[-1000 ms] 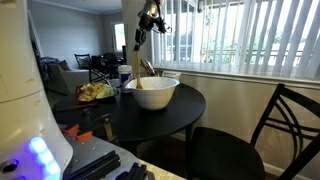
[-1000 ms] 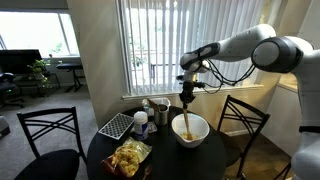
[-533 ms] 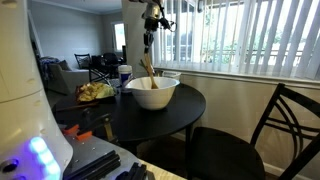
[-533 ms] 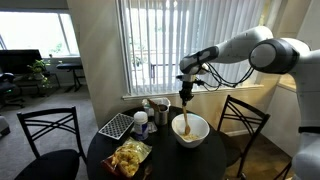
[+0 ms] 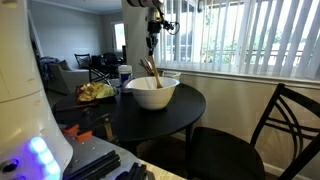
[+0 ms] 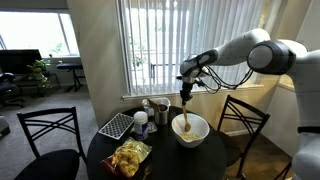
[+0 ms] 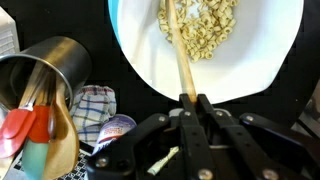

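Observation:
My gripper should turn, lower the spoon's handle to the bowl's rim by the window-side chair and let go of it, because the spoon's end rests in the cereal.
My gripper [image 7: 194, 100] is shut on the thin handle of a wooden spoon [image 7: 178, 50]. The spoon reaches down into a white bowl [image 7: 135, 50], and its end rests in pale cereal-like pieces [image 7: 205, 25]. In both exterior views the gripper [image 5: 148, 52] [image 6: 185, 98] hangs straight above the bowl [image 5: 152, 93] [image 6: 190, 130] on a round black table [image 5: 175, 115], with the spoon [image 5: 151, 72] slanting down into it.
A metal cup [image 7: 50, 65] with a red spatula and other utensils stands beside the bowl, next to a checkered cloth [image 7: 95, 108]. A chip bag [image 6: 128, 157], a wire rack [image 6: 115, 125] and a tub share the table. Black chairs [image 5: 260, 135] surround it; window blinds stand behind.
The gripper has come down slightly with the spoon, and the spoon's end has shifted across the bowl. The grip stays the same.

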